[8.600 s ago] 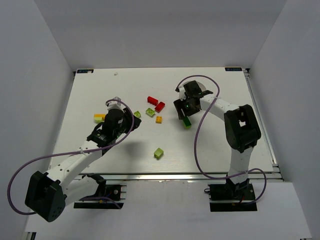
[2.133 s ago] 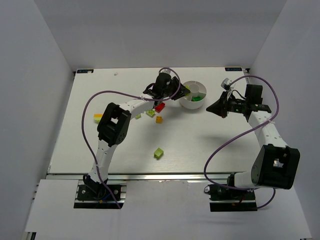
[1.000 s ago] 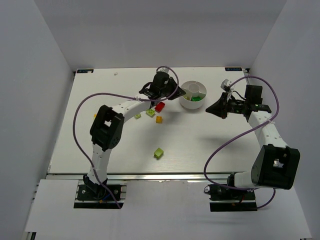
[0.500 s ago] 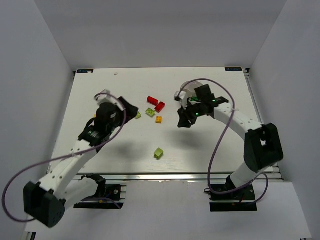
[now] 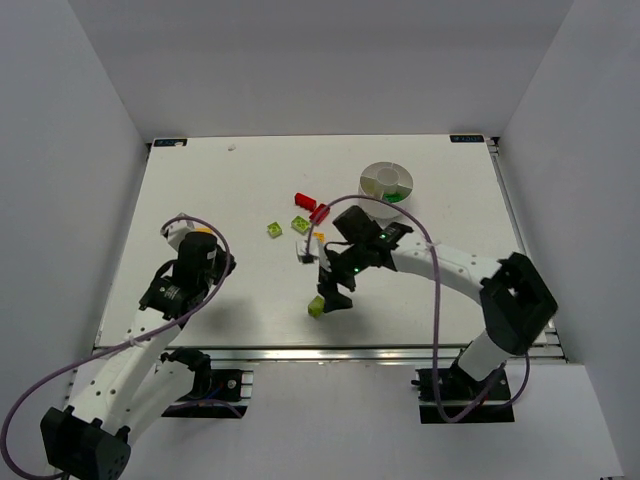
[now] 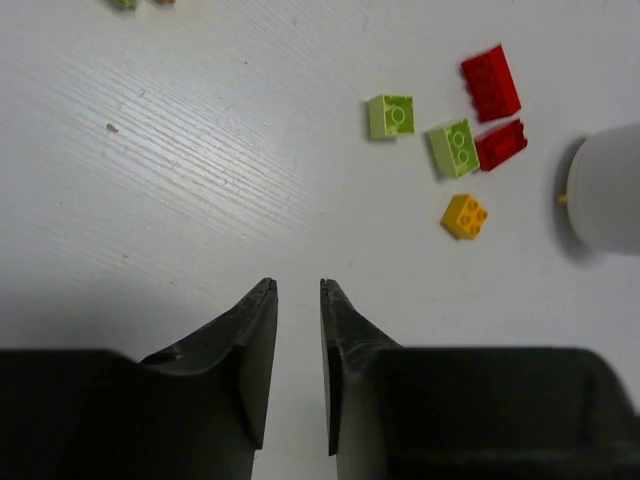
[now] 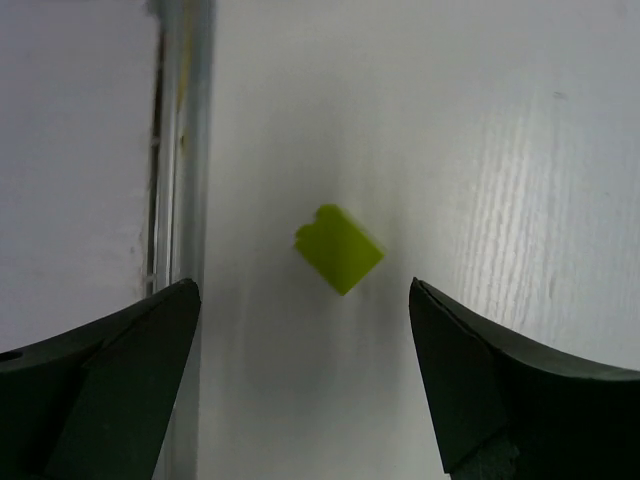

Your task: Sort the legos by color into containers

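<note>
The yellow-green lego lies at an angle between my open fingers, so next my right gripper turns in line with the sides of the yellow-green lego [image 5: 317,306] [image 7: 340,248], lowers around them and closes.
My right gripper [image 5: 335,290] hangs wide open and empty just above a yellow-green lego [image 5: 317,306] near the table's front edge. In the right wrist view that lego [image 7: 340,248] lies ahead of the gripper [image 7: 303,290], between the lines of the two fingers. Two red legos [image 5: 305,201] [image 5: 320,212], two light green ones [image 5: 299,224] [image 5: 273,229] and an orange one [image 5: 319,237] lie mid-table. The white dish [image 5: 372,172] at the back holds green pieces. My left gripper [image 5: 215,262] is at the left, almost shut and empty [image 6: 298,290], well short of the legos [image 6: 454,148].
A yellow-and-orange piece [image 5: 202,232] peeks out beside my left wrist. The metal rail of the table's front edge [image 7: 180,130] runs just in front of the yellow-green lego. The dish wall [image 6: 605,190] shows at the right of the left wrist view. White walls enclose the table.
My right gripper has swung from beside the dish down to the front, over the yellow-green lego. My left arm has drawn back toward the near left. The dish now shows uncovered.
</note>
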